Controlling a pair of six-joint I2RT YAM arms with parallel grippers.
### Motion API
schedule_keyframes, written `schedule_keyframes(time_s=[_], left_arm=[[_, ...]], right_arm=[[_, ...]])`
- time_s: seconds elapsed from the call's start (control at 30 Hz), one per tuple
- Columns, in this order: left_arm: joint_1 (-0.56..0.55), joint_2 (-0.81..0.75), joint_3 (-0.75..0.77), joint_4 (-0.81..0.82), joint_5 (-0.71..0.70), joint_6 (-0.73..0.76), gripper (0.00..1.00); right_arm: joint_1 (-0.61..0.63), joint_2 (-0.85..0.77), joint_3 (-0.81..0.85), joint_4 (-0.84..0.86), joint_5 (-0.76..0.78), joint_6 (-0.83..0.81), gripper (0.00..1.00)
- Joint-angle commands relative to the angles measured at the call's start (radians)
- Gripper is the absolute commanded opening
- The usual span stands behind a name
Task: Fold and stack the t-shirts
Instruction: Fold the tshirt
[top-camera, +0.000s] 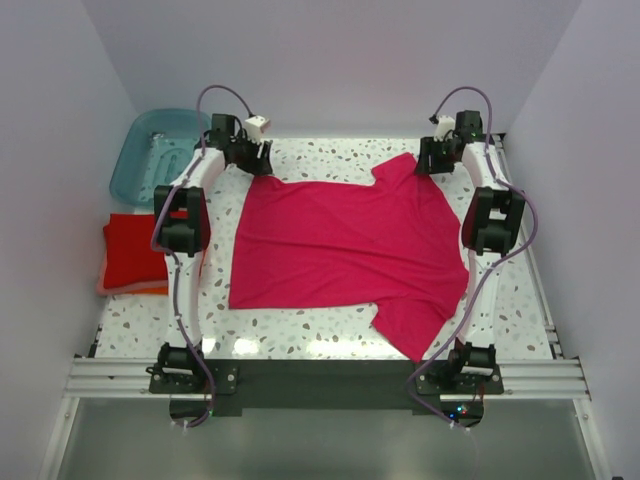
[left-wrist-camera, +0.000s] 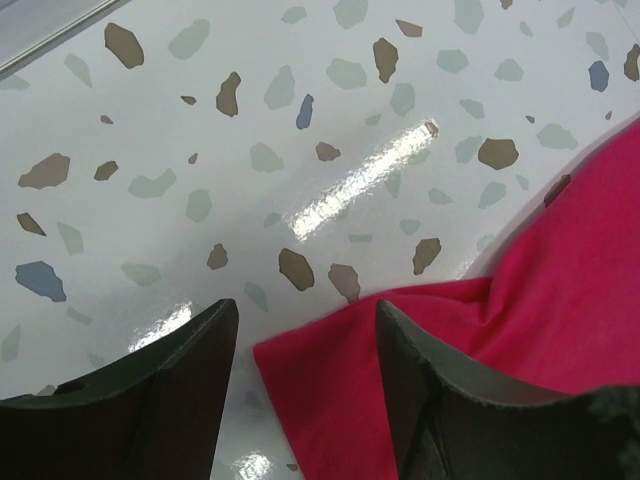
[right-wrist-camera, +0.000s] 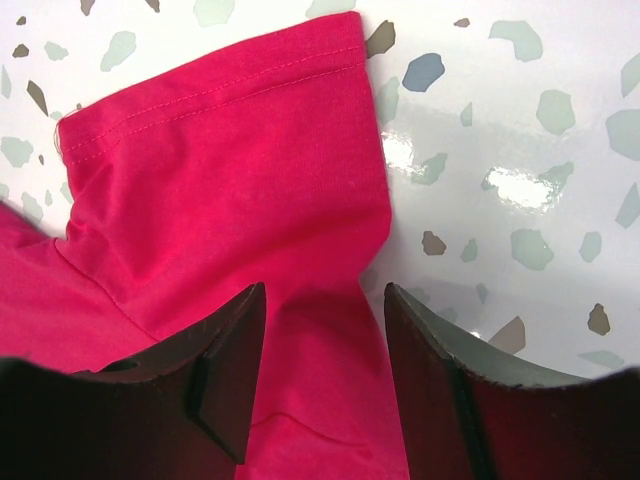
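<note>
My right gripper stays low and brings its open fingers together next, since the raised fold at the base of the far sleeve already lies between them.
A magenta-pink t-shirt (top-camera: 345, 245) lies spread flat on the speckled table, collar toward the right arm. My left gripper (top-camera: 262, 160) hangs low over the shirt's far left corner. In the left wrist view its jaws (left-wrist-camera: 306, 310) stand open, with that corner (left-wrist-camera: 330, 390) lying between them and not pinched. My right gripper (top-camera: 432, 160) is at the far sleeve. In the right wrist view it (right-wrist-camera: 324, 290) is open and straddles the base of the hemmed sleeve (right-wrist-camera: 230, 170). A folded red t-shirt (top-camera: 135, 250) rests on an orange one (top-camera: 130, 288) at the left edge.
A translucent teal tub (top-camera: 155, 150) sits at the far left corner behind the folded stack. White walls close in on three sides. A metal rail (top-camera: 320, 375) carrying both arm bases runs along the near edge. The near sleeve (top-camera: 410, 325) reaches toward the right base.
</note>
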Motion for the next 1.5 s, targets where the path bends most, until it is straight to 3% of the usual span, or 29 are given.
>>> schedule_keyframes(time_s=[0.0, 0.23, 0.5, 0.87, 0.93, 0.97, 1.1, 1.33, 1.47], left_arm=[[0.025, 0.009, 0.045, -0.052, 0.021, 0.056, 0.61], [0.055, -0.002, 0.019, -0.124, 0.108, 0.102, 0.53], [0.057, 0.027, 0.028, -0.105, 0.101, 0.092, 0.50], [0.059, 0.050, 0.065, -0.109, 0.148, 0.093, 0.36], [0.063, 0.053, 0.062, -0.079, 0.157, 0.066, 0.41], [0.065, 0.055, 0.063, -0.071, 0.160, 0.055, 0.49], [0.065, 0.076, 0.092, -0.037, 0.161, 0.041, 0.52], [0.065, 0.099, 0.123, -0.034, 0.183, 0.090, 0.51], [0.065, 0.107, 0.134, -0.074, 0.220, 0.137, 0.45]], right_arm=[[-0.008, -0.001, 0.023, -0.003, -0.022, 0.020, 0.54], [-0.008, 0.013, 0.037, 0.004, -0.024, 0.039, 0.53], [-0.008, 0.047, 0.064, 0.026, -0.019, 0.067, 0.50], [-0.006, 0.053, 0.100, 0.042, -0.045, 0.077, 0.39], [-0.008, 0.053, 0.103, 0.047, -0.051, 0.085, 0.39], [-0.008, 0.055, 0.107, 0.047, -0.053, 0.086, 0.39], [-0.008, 0.055, 0.112, 0.053, -0.050, 0.091, 0.39], [-0.008, 0.056, 0.109, 0.050, -0.048, 0.091, 0.39], [-0.006, 0.055, 0.103, 0.049, -0.047, 0.085, 0.39]])
